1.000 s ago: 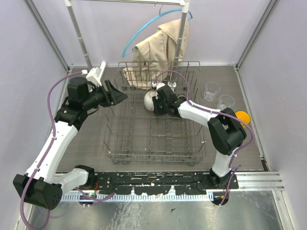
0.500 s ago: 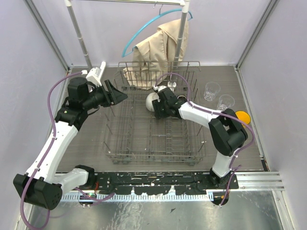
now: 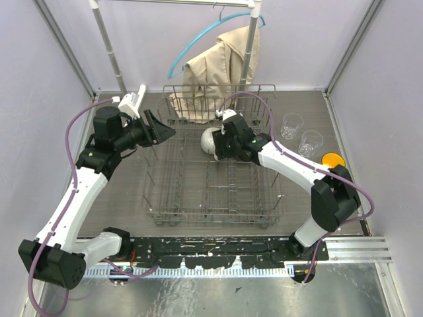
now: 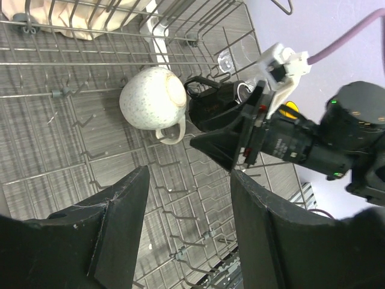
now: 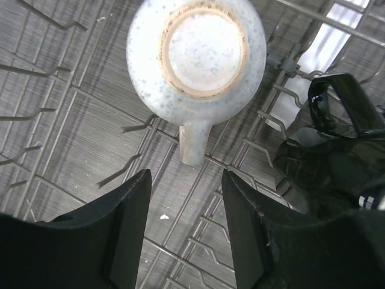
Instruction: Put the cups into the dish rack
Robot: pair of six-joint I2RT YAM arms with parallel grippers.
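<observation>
The unloaded far tumbler stands to the right of my right gripper in the top view, so I will rise across the dish rack (image 3: 211, 212) and lower onto the tumbler's rim (image 3: 292, 121).
The grey wire dish rack (image 3: 211, 212) fills the middle of the table. A round-bellied white mug (image 3: 209, 139) (image 5: 195, 54) lies bottom-up in its far part, handle toward my right gripper. A black mug (image 5: 337, 150) (image 4: 213, 108) sits in the rack just right of it. My right gripper (image 3: 220, 146) (image 5: 186, 174) hangs open just above the white mug's handle, touching nothing. My left gripper (image 3: 165, 132) (image 4: 189, 174) stands open and empty over the rack's far left side. Two clear tumblers (image 3: 291, 125) (image 3: 310, 140) and a yellow mug (image 3: 332, 160) stand on the table right of the rack.
Behind the rack stands a clothes rail (image 3: 109, 46) with a beige garment (image 3: 218, 63) on a blue hanger (image 3: 198, 39); the cloth hangs against the rack's far wall. Enclosure walls close in left, right and back.
My right gripper has opened and drawn back a little from the white mug, which stays in the rack. The right elbow has swung outward to the right. The left arm has not moved.
</observation>
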